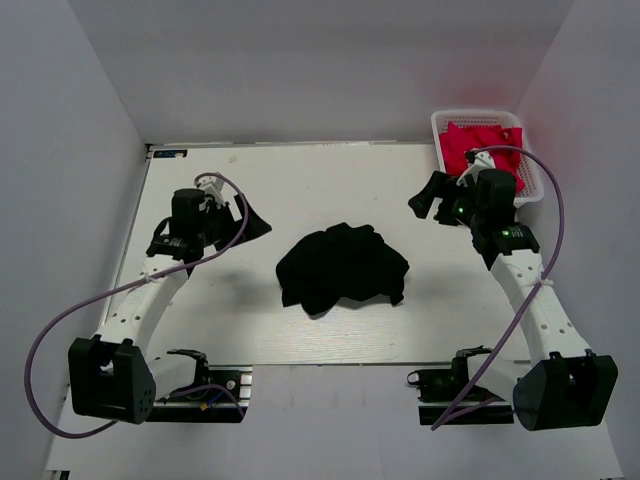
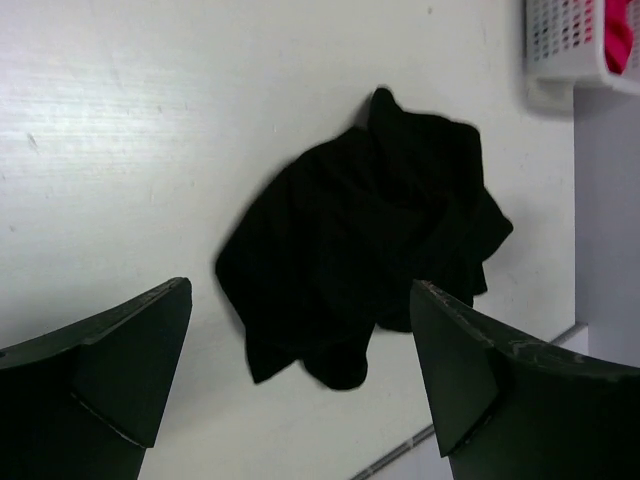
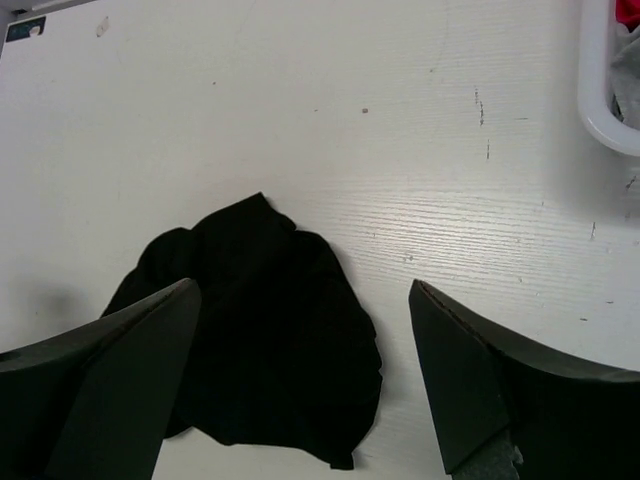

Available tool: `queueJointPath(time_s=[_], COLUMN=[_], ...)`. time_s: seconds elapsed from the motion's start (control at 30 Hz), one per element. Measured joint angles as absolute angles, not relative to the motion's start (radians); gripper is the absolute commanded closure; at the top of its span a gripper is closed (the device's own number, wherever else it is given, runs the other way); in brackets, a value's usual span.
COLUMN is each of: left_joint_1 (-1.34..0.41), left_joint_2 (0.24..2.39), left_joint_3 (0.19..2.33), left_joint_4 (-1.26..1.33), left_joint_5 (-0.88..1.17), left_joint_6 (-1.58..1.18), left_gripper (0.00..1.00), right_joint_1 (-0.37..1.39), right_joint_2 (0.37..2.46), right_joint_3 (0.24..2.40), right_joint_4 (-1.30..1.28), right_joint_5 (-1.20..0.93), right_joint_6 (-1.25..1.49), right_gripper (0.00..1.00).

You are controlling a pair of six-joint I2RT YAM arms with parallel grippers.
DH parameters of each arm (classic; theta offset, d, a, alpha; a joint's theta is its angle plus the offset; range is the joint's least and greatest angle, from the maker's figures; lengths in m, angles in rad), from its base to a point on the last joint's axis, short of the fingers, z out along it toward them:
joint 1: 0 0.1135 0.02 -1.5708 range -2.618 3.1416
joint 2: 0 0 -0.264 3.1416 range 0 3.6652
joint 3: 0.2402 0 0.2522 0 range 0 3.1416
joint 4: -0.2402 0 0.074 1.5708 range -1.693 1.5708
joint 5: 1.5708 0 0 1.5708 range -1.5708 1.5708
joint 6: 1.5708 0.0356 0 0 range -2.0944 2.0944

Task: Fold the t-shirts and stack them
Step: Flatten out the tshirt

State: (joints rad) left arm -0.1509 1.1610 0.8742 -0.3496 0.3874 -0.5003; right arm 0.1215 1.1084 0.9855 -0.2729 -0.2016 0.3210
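The heap's near pointed corner (image 1: pixel 288 300) (image 2: pixel 261 368) sticks out over bare table. My left gripper should next move down, back and to the right in the top view onto it.
A black t-shirt (image 1: pixel 340 267) lies crumpled in a heap at the middle of the white table. It shows in the left wrist view (image 2: pixel 365 235) and in the right wrist view (image 3: pixel 250 340). My left gripper (image 1: pixel 245 222) hovers left of the heap, open and empty. My right gripper (image 1: pixel 428 196) hovers right of the heap, open and empty. Pinkish-red t-shirts (image 1: pixel 478 148) lie in a white basket (image 1: pixel 530 185) at the back right.
The white basket stands at the table's back right corner, just behind my right arm; its corner shows in the left wrist view (image 2: pixel 560 55) and the right wrist view (image 3: pixel 600 100). Grey walls enclose the table on three sides.
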Motion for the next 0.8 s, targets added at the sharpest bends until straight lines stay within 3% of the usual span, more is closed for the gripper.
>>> queueJointPath(time_s=[0.3, 0.63, 0.8], left_joint_1=[-0.190, -0.393, -0.450], left_joint_2=[1.183, 1.387, 1.389], left_joint_3=[0.682, 0.618, 0.624], left_joint_4=[-0.349, -0.308, -0.310], left_joint_5=[0.453, 0.469, 0.408], left_joint_6=[-0.543, -0.575, -0.583], left_gripper=[0.00, 0.00, 0.11], right_joint_1=[0.142, 0.295, 0.376], right_joint_2=[1.260, 1.569, 1.621], right_joint_3=[1.022, 1.105, 1.107], right_joint_4=[-0.286, -0.282, -0.279], right_joint_5=[-0.205, -0.237, -0.251], right_joint_6=[0.324, 0.305, 0.308], right_gripper=[0.09, 0.09, 0.12])
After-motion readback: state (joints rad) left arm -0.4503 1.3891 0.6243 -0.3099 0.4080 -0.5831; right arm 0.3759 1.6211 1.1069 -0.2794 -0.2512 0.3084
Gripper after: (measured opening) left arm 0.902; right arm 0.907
